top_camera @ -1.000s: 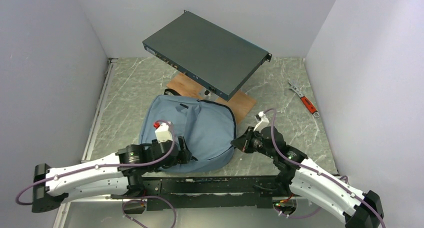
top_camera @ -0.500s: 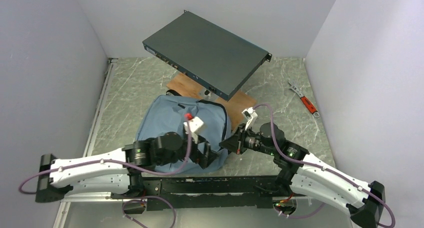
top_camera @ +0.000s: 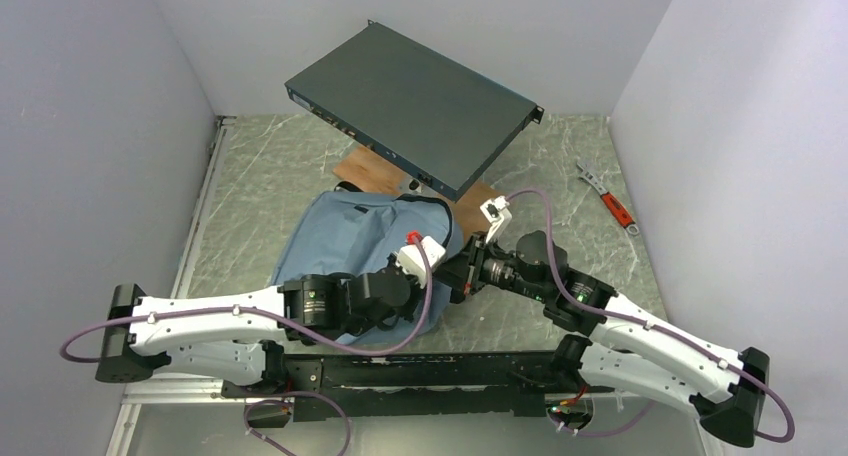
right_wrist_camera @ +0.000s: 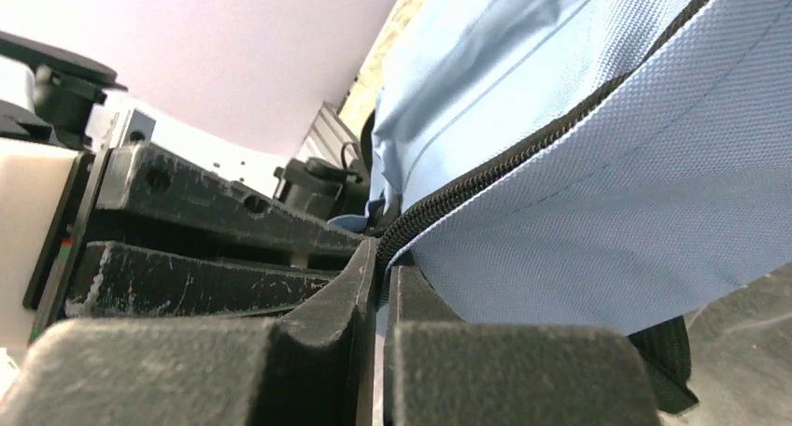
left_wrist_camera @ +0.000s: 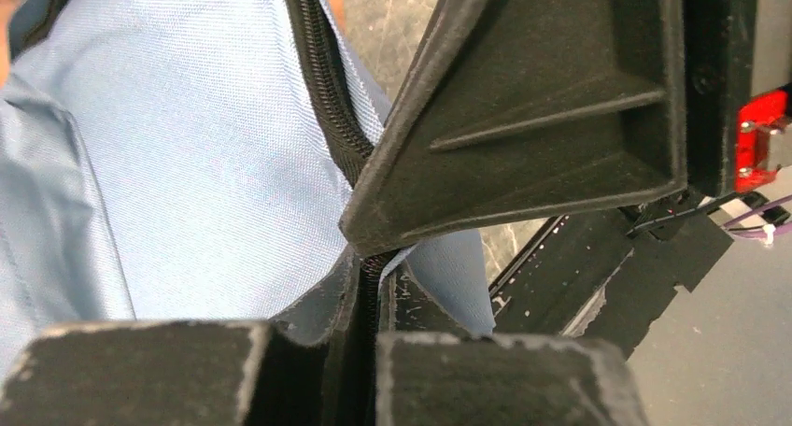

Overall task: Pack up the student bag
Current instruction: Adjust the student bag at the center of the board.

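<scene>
Next, the left gripper rises outward and to the left in the top view, releasing the bag's zipper edge beside the wooden board, since the bag (top_camera: 345, 241) lies bunched.
The student bag (top_camera: 345, 241), light blue-grey fabric with a black zipper line, lies in the middle of the table, its near right corner bunched up. My left gripper (top_camera: 432, 296) is shut on the bag's zipper edge at that corner; in the left wrist view the black zipper (left_wrist_camera: 322, 80) runs down into the closed left gripper (left_wrist_camera: 372, 281). My right gripper (top_camera: 456, 276) sits right beside it, shut on the same zipper edge (right_wrist_camera: 486, 178). In the right wrist view the bag's fabric (right_wrist_camera: 598, 211) drapes from the closed right gripper (right_wrist_camera: 383, 262). The inside of the bag is hidden.
A dark flat metal box (top_camera: 410, 106) is propped above a wooden board (top_camera: 482, 204) just behind the bag. A red-handled wrench (top_camera: 612, 202) lies at the far right. Grey walls close in both sides. A black rail (top_camera: 420, 371) runs along the near edge.
My left gripper has travelled right along the bag's near edge and closed on the zipper edge. My right gripper has moved left and away, bunching the bag's right side toward the left.
</scene>
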You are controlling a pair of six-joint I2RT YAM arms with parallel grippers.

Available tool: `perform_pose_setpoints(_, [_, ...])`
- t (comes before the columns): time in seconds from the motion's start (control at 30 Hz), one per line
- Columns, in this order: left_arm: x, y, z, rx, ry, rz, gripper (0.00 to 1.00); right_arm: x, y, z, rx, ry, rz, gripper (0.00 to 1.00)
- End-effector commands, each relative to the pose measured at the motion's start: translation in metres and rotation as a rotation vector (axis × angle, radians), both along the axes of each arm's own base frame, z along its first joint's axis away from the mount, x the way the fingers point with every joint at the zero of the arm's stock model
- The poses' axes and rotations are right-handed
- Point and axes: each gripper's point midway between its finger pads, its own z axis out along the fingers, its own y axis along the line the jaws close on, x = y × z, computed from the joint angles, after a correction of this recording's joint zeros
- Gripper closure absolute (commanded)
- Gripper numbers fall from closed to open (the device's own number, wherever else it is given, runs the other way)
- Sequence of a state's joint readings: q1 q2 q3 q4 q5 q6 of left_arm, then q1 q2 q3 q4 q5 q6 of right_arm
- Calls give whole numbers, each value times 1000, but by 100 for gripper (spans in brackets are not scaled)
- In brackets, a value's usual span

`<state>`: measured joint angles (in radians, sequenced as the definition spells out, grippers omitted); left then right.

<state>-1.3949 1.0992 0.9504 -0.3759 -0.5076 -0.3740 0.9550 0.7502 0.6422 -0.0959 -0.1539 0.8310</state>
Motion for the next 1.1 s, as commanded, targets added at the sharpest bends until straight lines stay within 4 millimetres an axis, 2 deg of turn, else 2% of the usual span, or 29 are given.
perform_pose_setpoints(0.0, [25,40,25,45,-79,174,100,-9,0,90,191,-149,37,92])
perform_pose_setpoints(0.13, [25,64,56,-62,-95,220,100,-5,-20,96,152,-174,-38,55])
perform_pose_setpoints(0.27, [29,107,92,-144,-114,325,100,0,-48,107,147,-226,-144,37])
perform_pose_setpoints(0.43, [35,167,129,-219,-157,472,100,8,-80,107,113,-250,-278,28])
perform_pose_setpoints(0.63, [44,252,174,-253,-232,747,100,10,-98,106,99,-257,-340,27])
perform_pose_setpoints(0.7, [46,274,192,-269,-273,827,100,10,-101,104,96,-255,-355,27])
perform_pose_setpoints(0.8, [51,285,224,-296,-360,879,100,11,-104,101,100,-252,-370,27])
perform_pose_setpoints(0.87, [55,285,248,-210,-482,849,100,12,-105,99,101,-249,-375,27])
perform_pose_setpoints(0.97, [59,289,298,-356,-594,874,100,13,-103,98,96,-244,-371,27])
perform_pose_setpoints(1.07, [69,274,328,-338,-627,870,100,13,-100,98,91,-239,-364,27])
